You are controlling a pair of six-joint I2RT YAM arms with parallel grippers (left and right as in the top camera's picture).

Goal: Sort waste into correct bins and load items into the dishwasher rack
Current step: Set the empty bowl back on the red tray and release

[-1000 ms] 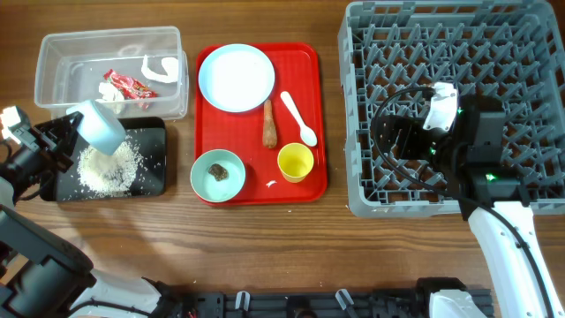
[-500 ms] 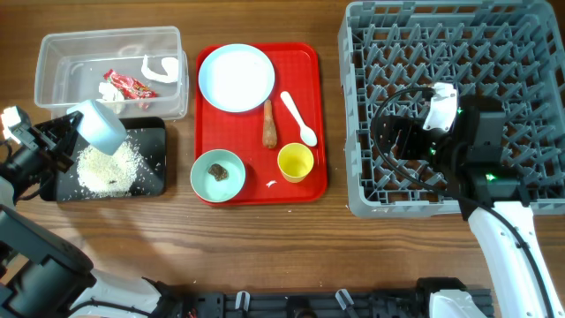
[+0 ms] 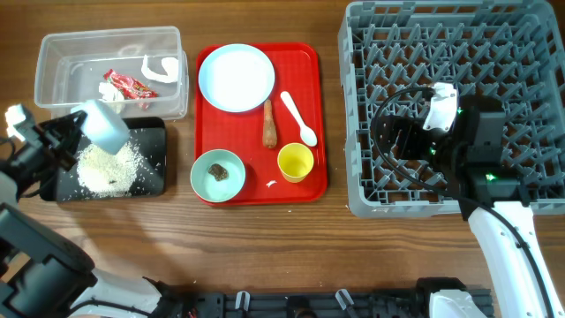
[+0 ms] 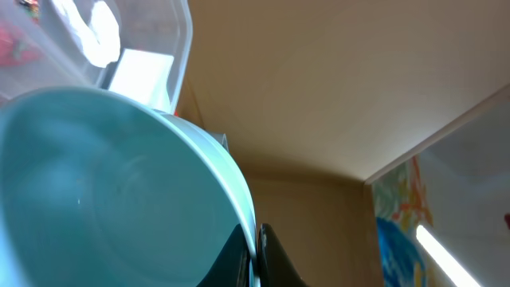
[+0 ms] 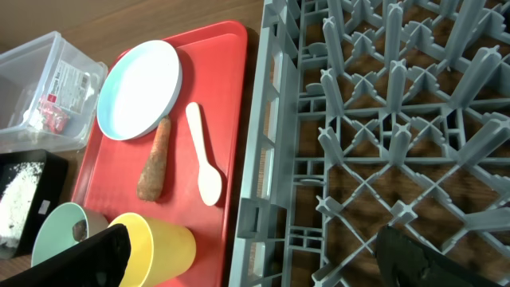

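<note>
The light blue bowl [image 3: 104,128] is empty, so my left gripper will next swing down and to its right in the overhead view, onto the gap between the plate and the mint bowl.
My left gripper [image 3: 78,132] is shut on the rim of the small light blue bowl [image 3: 104,128], held tilted over the black tray [image 3: 155,182], where loose rice [image 3: 110,166] lies. In the left wrist view the fingers [image 4: 239,251] pinch the bowl's rim [image 4: 231,175]. The clear tub [image 3: 53,53] holds the red wrapper [image 3: 128,86] and white scraps [image 3: 161,69]. My right gripper [image 3: 397,141] is open and empty over the grey rack [image 3: 494,53]. The plate [image 3: 236,78], carrot stick [image 3: 269,124], spoon [image 3: 297,117], yellow cup [image 3: 295,162] and mint bowl [image 3: 218,175] with the brown lump sit on the red tray [image 3: 305,62].
A small white scrap [image 3: 272,184] lies on the red tray beside the cup. The rack's left wall [image 5: 263,159] stands close to the tray's right edge. Bare wooden table runs along the front.
The left gripper and the bowl have shifted slightly right over the black tray. The right arm has not moved.
</note>
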